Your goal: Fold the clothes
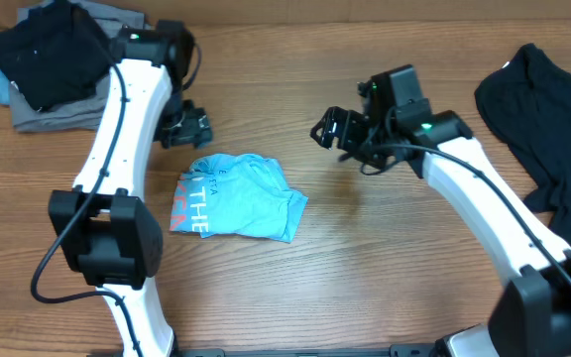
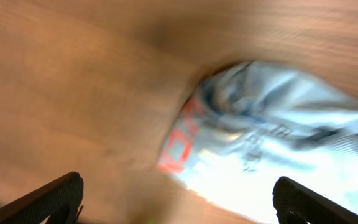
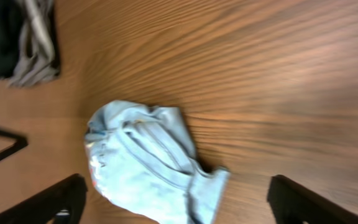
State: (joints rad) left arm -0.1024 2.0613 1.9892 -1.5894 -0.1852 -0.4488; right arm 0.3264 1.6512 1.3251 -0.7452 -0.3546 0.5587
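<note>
Folds bunch up at the shirt's lettered end (image 1: pixel 195 178) (image 2: pixel 215 107), which is below my left gripper and closer to my base. My left gripper should move back and down next and turn onto it.
The light blue T-shirt (image 1: pixel 236 196) lies crumpled in a small heap on the wooden table, white lettering and an orange-red mark at its left end. It also shows in the left wrist view (image 2: pixel 278 143) and the right wrist view (image 3: pixel 145 162). My left gripper (image 1: pixel 186 127) hangs open and empty just above and left of the shirt. My right gripper (image 1: pixel 331 129) is open and empty, to the upper right of the shirt and apart from it. Both wrist views are blurred.
A stack of grey folded garments with a black one on top (image 1: pixel 53 64) sits at the back left. A black garment (image 1: pixel 548 119) lies at the right edge. Bare wood table (image 1: pixel 365 268) surrounds the shirt.
</note>
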